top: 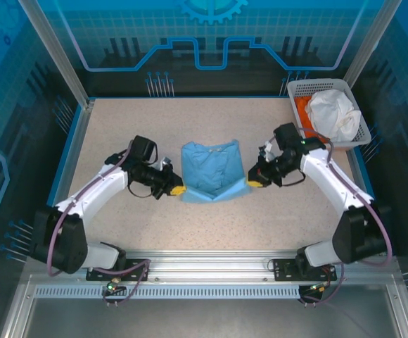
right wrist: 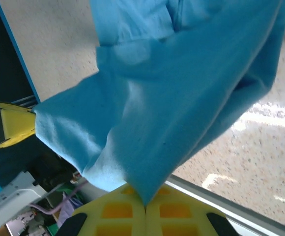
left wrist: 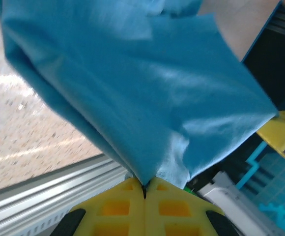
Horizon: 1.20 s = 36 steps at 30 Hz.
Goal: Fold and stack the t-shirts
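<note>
I will carry the shirt's near corner outward to the shirt's far edge with my left gripper next and release the corner there, because that edge lies outward.
A light blue t-shirt (top: 213,171) lies in the middle of the table, partly folded, with its near edge lifted. My left gripper (top: 176,190) is shut on the shirt's near left corner, and the cloth (left wrist: 147,108) fans up from its yellow fingertips (left wrist: 125,206). At the near right corner my right gripper (top: 252,182) is also shut on the cloth (right wrist: 182,98), pinched between yellow fingertips (right wrist: 167,211). A white t-shirt (top: 335,114) and an orange one (top: 303,113) sit bundled in the basket at the back right.
The white lattice basket (top: 320,87) stands at the table's back right corner. A blue raised rim (top: 67,158) borders the speckled tabletop (top: 134,127). A metal rail (top: 211,262) runs along the near edge by the arm bases.
</note>
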Tool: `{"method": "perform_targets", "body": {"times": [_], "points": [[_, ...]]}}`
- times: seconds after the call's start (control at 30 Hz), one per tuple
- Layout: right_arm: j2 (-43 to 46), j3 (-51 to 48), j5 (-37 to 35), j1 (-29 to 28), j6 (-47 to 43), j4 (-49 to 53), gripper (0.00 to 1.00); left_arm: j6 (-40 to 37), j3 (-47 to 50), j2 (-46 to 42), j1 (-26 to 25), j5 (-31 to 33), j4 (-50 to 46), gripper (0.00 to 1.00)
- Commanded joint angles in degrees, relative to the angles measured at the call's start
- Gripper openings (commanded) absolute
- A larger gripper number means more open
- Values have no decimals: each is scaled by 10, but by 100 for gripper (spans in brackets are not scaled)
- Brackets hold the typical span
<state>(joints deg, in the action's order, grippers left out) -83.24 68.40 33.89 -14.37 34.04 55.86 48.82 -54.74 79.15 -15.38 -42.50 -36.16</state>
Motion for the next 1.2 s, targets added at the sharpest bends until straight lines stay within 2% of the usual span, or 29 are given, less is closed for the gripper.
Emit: {"method": "perform_targets", "body": {"times": [0.0,0.23,0.43,0.5,0.53,0.57,0.63,0.7,0.73,0.77,0.83,0.9,0.97,1.03,1.17], "points": [[-63,68,8,15,24,-5,0,64,-28,43,29,-14,74,0],[-247,251,-3,30,47,21,0,54,-175,190,74,-13,102,0],[-395,379,-5,56,102,19,0,54,-293,326,102,1,106,0],[-456,444,-6,63,117,25,5,62,-319,367,113,11,113,0],[-485,474,-3,65,123,26,13,65,-332,386,118,15,111,12],[-524,510,-3,68,128,35,22,68,-350,408,124,21,111,29],[-572,567,-14,77,150,54,26,77,-382,442,136,37,120,40],[-594,579,-3,88,190,22,40,91,-425,467,148,49,139,64],[-598,587,-3,91,204,20,48,96,-446,475,151,51,138,68],[-601,603,-4,95,209,20,51,97,-475,481,154,54,133,71],[-598,639,-24,101,197,39,50,80,-522,480,154,69,108,77],[-570,635,-40,103,178,48,49,51,-548,467,147,79,82,77],[-520,578,-38,95,161,22,45,19,-552,450,131,80,62,74],[-459,502,-39,78,142,-11,43,-11,-540,431,107,80,41,67],[-368,344,-22,31,130,-95,33,-71,-475,395,38,75,20,43]]}}
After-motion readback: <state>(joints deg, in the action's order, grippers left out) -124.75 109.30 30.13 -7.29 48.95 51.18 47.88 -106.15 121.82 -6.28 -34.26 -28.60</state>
